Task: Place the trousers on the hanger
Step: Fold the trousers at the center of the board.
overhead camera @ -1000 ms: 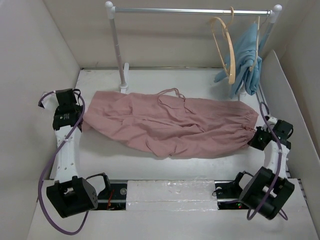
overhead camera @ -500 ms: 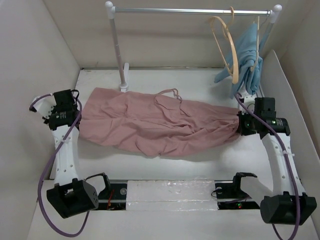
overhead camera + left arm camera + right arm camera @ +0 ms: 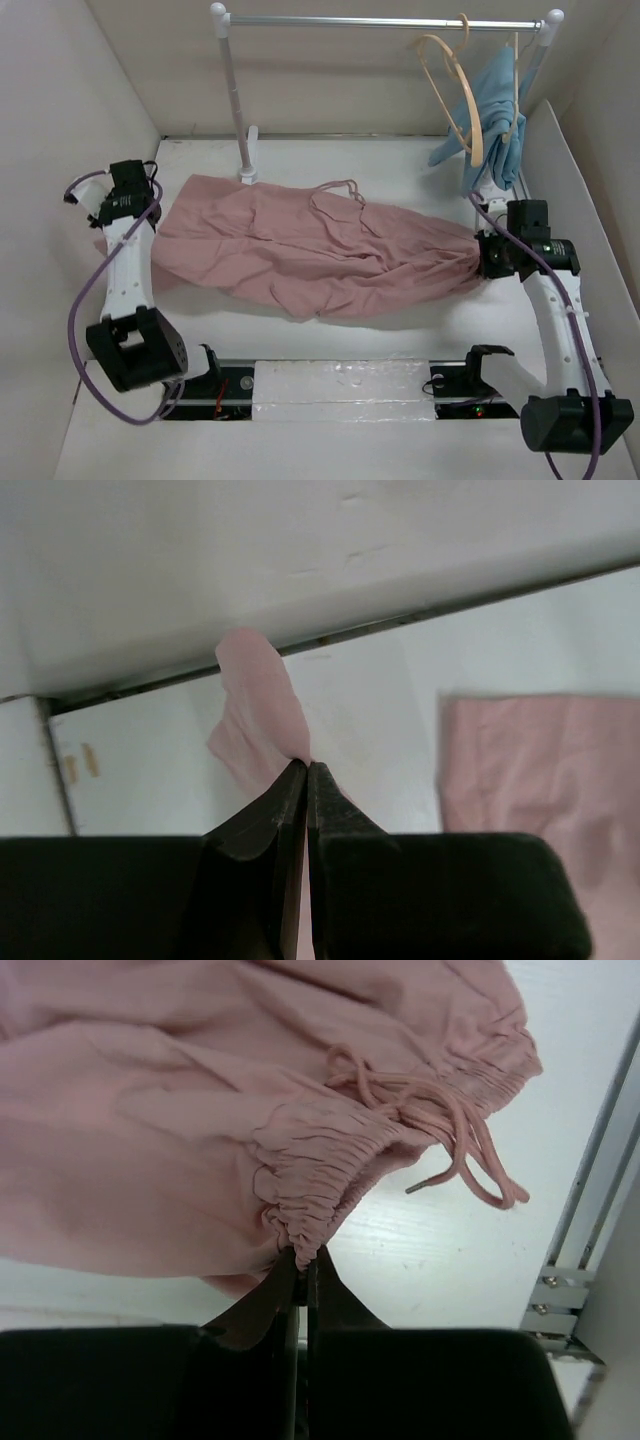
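Note:
My right gripper draws the elastic edge outward to the tabletop below the light-blue garment next and releases it, since the trousers' near side bulges in folds.
The dusty-pink trousers point(image 3: 310, 250) lie stretched across the table between my two grippers, with a drawstring loop point(image 3: 338, 187) on top. My left gripper point(image 3: 143, 213) is shut on a corner of the pink cloth point(image 3: 262, 705) at the trousers' left end. My right gripper point(image 3: 485, 258) is shut on a gathered elastic edge point(image 3: 320, 1175) at their right end, and the drawstring point(image 3: 455, 1135) lies just beyond it. The pale tan wooden hanger point(image 3: 457, 95) hangs empty from the rail point(image 3: 380, 21) at the back right, apart from both grippers.
A light-blue garment point(image 3: 497, 120) hangs on a second hanger right of the tan one. The rail's white post point(image 3: 236, 95) stands on a foot point(image 3: 247, 172) just behind the trousers. White walls close in the table on the left, back and right.
The right gripper has swung up from the near right and in toward the rack, holding its end of the trousers. The left gripper has moved back and left, drawing the cloth with it.

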